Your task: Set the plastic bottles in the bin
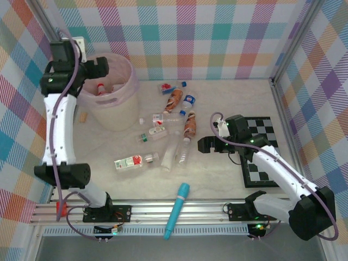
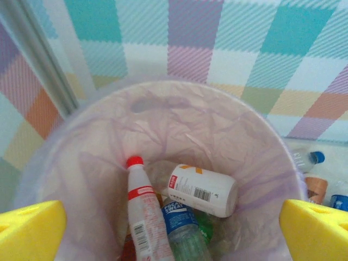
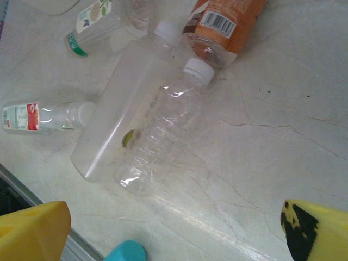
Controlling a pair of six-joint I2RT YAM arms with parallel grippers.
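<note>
The frosted bottle's body [image 1: 170,153] is below my left gripper, nearer my base, and still outside the bin [image 1: 128,72]. I will next bring my left gripper back from the bin and down, with its fingers on either side of the bottle's body.
The pale pink bin [image 1: 128,72] stands at the far left. My left gripper [image 1: 101,67] hovers open over it, yellow fingertips [image 2: 32,228] wide apart, nothing between them. Inside the bin [image 2: 190,122] lie a red-capped white bottle [image 2: 142,209], a white-labelled bottle [image 2: 202,190], a blue-labelled one [image 2: 182,231] and a green one [image 2: 206,225]. Several bottles lie scattered mid-table, among them two brown ones [image 1: 174,99] and a red-labelled one [image 1: 130,162]. My right gripper [image 1: 203,144] hangs open just right of a clear bottle [image 3: 163,130] and a frosted bottle [image 3: 122,119].
A long teal cylinder [image 1: 176,211] lies across the front rail, its end showing in the right wrist view [image 3: 125,253]. The chequered board [image 1: 262,145] lies under the right arm. Checked walls close the back and both sides.
</note>
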